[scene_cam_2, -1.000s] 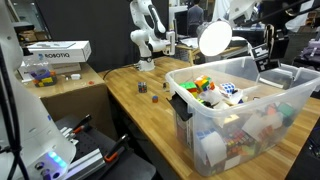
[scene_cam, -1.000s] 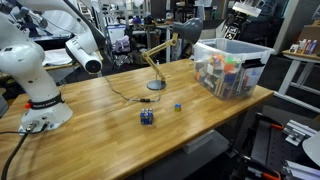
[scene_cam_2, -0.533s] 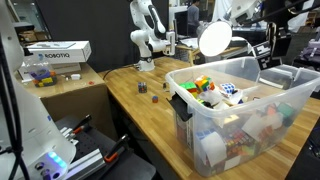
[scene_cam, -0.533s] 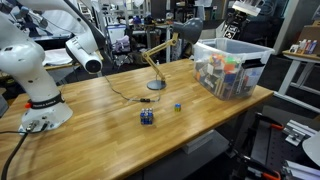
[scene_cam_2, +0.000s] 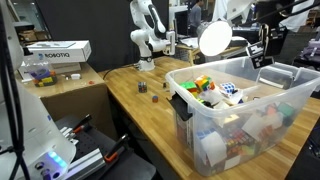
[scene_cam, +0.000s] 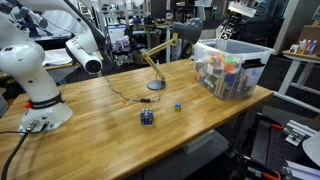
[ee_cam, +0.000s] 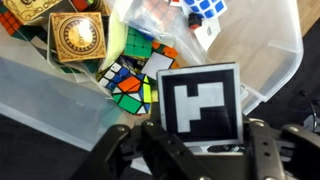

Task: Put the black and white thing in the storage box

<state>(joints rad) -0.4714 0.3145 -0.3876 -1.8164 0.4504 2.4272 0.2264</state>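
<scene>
My gripper should next move the black and white thing down toward the colourful items in the storage box and let go of it, because that thing is hanging over the open bin.
In the wrist view my gripper [ee_cam: 196, 138] is shut on the black and white thing [ee_cam: 200, 98], a cube whose white face carries a black marker pattern. It hangs over the open storage box [ee_cam: 262, 62], a clear bin with puzzle cubes and other colourful items inside. In both exterior views the gripper [scene_cam: 233, 27] [scene_cam_2: 263, 48] is above the storage box [scene_cam: 232, 48] [scene_cam_2: 196, 106]. The cube is in its fingers there, with the black and white pattern showing.
A small dark blue block [scene_cam: 147, 117] and a tiny blue piece [scene_cam: 178, 106] lie on the wooden table [scene_cam: 100, 130]. A desk lamp [scene_cam: 157, 62] stands behind them. The white arm base [scene_cam: 35, 80] is at the table's far end. A cardboard box [scene_cam_2: 55, 85] stands beside the table.
The gripper with the cube has shifted slightly over the storage box. Nothing on the table has moved.
</scene>
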